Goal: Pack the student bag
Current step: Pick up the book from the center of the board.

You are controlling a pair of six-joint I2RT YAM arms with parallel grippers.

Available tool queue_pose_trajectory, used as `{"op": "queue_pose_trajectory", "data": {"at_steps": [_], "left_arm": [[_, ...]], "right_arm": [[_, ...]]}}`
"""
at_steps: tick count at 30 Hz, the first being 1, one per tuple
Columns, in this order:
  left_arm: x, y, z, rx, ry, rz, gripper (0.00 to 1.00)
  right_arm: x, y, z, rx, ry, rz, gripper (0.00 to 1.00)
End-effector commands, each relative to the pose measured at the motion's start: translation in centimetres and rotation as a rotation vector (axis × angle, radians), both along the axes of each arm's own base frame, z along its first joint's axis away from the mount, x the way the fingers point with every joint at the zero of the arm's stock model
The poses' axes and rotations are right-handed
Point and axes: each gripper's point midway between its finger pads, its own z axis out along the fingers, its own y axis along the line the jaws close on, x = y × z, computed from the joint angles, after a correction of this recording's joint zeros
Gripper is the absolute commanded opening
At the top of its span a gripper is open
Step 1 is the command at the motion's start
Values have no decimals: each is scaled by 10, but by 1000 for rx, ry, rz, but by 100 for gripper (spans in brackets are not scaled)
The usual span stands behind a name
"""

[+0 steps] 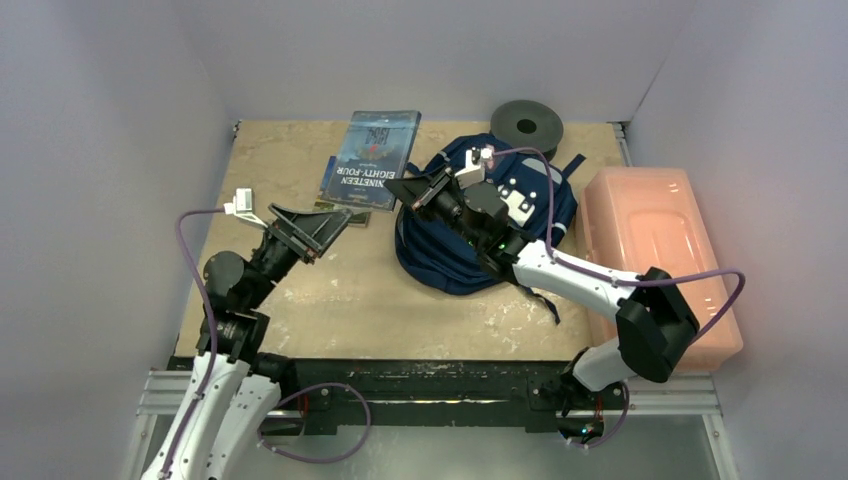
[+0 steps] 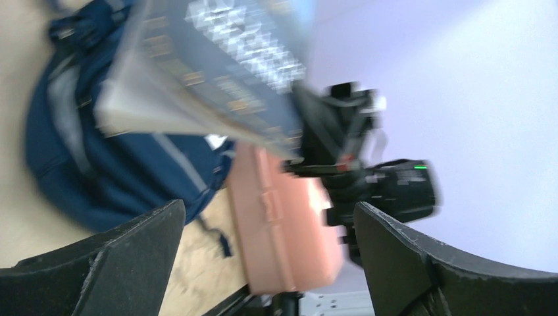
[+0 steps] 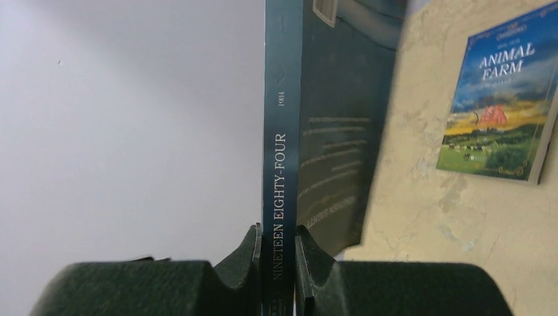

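The left gripper moves outward around the book's near page corner (image 1: 336,202) (image 2: 118,115) next, because my right gripper holds only the spine and the page side is free.
The navy student bag (image 1: 530,205) lies at the middle back of the table, and shows blurred in the left wrist view (image 2: 99,164). My right gripper (image 1: 425,192) reaches over the bag's left side and is shut on the spine of a dark blue book titled Nineteen Eighty-Four (image 1: 375,150), holding it lifted with its cover facing up. The right wrist view shows the jaws (image 3: 278,260) clamped on that spine (image 3: 279,164). My left gripper (image 1: 318,230) is open and empty, left of the book and the bag. Its fingers (image 2: 131,257) stand wide apart, with the held book (image 2: 204,66) blurred above.
A second book, Animal Farm (image 3: 503,99), lies flat on the table, partly under the held book (image 1: 333,180). A pink translucent box (image 1: 660,260) stands along the right edge. A dark round disc (image 1: 527,123) sits at the back. White walls enclose the table.
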Motion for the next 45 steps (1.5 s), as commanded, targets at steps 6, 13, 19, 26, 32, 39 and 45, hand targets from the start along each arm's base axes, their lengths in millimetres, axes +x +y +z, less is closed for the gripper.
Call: {"op": "queue_pose_trajectory", "data": {"at_steps": [6,13,19,26,32,39,45], "left_arm": [[22,-26,36,-322,-63,-155,100],[23,-41,24,-301,-21,-139,100],[50,-35,22,-302,-56,1,99],[76,-5,1,-466,-54,285,76],[79,13,-9,-431,-78,423,50],[83,13,-16,-425,-101,441,18],[74,27,-72,-122,24,513,0]], "right_arm": [[-15,-8,108,434,-94,48,0],[-13,-1,109,466,-65,73,0],[-34,3,103,533,10,113,0],[-44,-5,94,572,54,56,0],[-47,-15,84,554,80,14,0],[-50,-18,54,425,119,-28,32],[-64,-77,-43,-446,-76,-135,99]]}}
